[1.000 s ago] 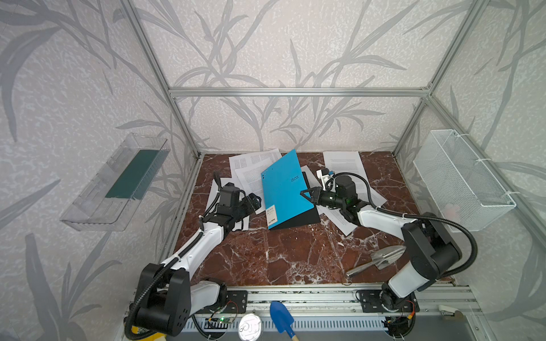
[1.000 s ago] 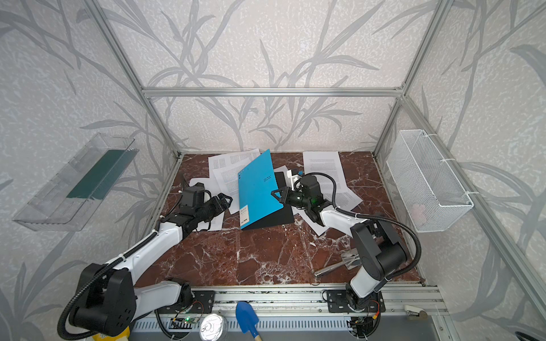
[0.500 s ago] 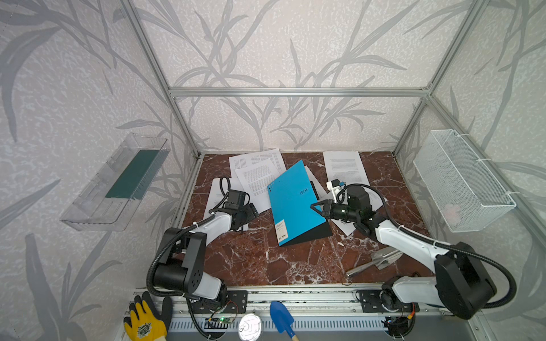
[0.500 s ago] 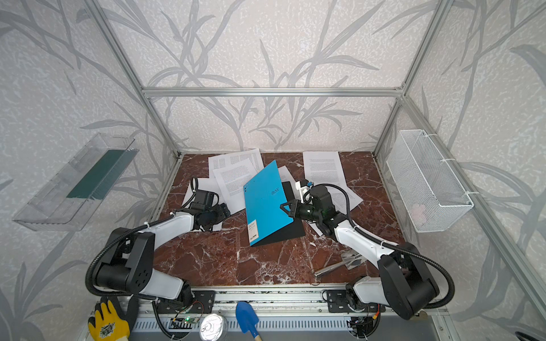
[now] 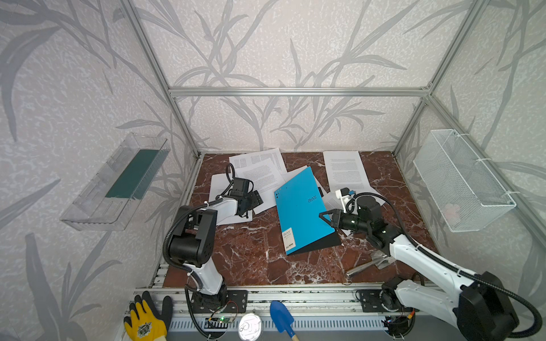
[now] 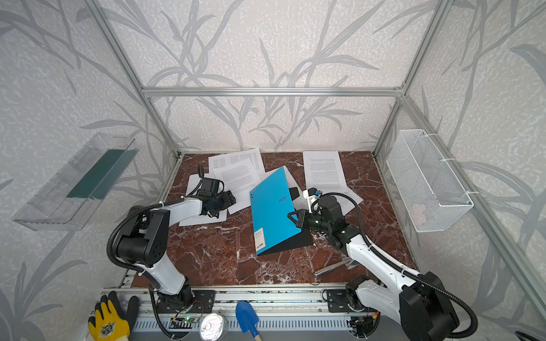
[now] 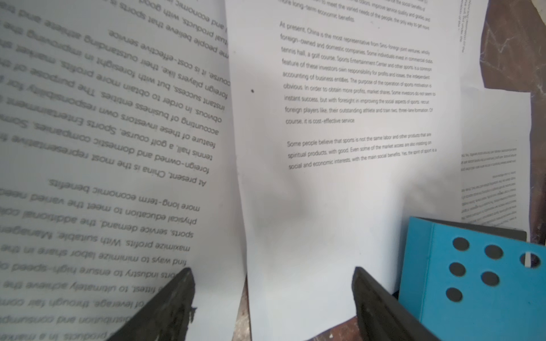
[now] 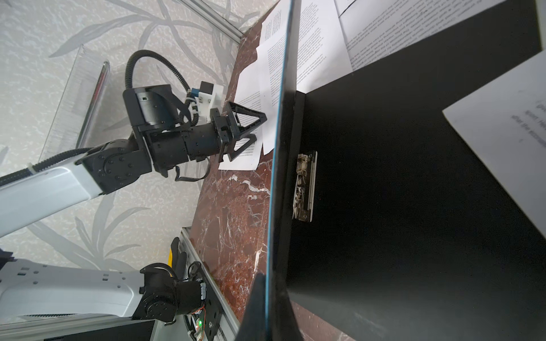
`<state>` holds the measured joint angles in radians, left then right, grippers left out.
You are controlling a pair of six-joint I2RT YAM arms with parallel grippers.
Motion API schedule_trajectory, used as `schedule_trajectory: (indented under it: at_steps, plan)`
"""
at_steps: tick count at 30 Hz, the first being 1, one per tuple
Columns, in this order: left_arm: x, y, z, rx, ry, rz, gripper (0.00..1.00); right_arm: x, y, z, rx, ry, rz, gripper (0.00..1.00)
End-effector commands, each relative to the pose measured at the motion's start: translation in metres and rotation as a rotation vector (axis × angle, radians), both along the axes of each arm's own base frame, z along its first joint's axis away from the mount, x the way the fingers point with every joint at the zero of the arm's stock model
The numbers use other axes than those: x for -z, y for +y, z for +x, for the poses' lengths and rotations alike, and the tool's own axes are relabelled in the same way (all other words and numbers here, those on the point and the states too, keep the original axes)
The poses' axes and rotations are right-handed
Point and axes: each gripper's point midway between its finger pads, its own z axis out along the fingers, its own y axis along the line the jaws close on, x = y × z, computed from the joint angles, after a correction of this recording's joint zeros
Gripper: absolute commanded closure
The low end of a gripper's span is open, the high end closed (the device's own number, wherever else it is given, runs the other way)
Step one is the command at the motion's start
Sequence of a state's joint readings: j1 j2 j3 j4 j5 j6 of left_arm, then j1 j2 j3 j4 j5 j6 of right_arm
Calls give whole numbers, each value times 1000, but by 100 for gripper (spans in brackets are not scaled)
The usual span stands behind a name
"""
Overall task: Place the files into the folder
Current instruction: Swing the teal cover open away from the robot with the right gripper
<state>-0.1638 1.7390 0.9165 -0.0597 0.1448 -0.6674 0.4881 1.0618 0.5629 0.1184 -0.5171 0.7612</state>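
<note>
My right gripper should release the cover next, close to where it is now, and then swing over past the folder's spine toward the bare tabletop beyond, because the cover stands only part open.
The folder stands part open in mid-table, its blue cover lifted off the black back. My right gripper is shut on the cover's free edge. The right wrist view shows the black inside and the metal clip. The files lie scattered on the table around and behind the folder; one sheet lies apart at the back right. My left gripper is open, low over the sheets left of the folder, holding nothing.
A white wire basket hangs on the right wall and a clear tray on the left wall. A metal tool lies at the front right of the table. A yellow glove, a can and a blue scoop sit on the front rail.
My right gripper has drawn the folder's cover toward the front right, and the folder has shifted with it. The left arm has folded its elbow back; its gripper stays open over the sheets.
</note>
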Motion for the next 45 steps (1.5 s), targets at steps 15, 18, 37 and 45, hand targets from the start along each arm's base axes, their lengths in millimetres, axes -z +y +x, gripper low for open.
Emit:
schedule_trajectory:
  at_steps: [15,18,37,45]
  plan:
    - [-105,-12,-49,49,-146,-95,18,-38,1,-17,-71,-191,-37,43]
    - [-121,-21,-58,78,-182,-138,17,-48,13,-19,-111,-219,-10,31]
    - [-272,7,-151,109,-512,-65,7,-75,190,-50,-486,-323,-36,3]
    - [-323,21,-194,116,-616,-25,3,-12,318,-70,-679,-297,-65,1]
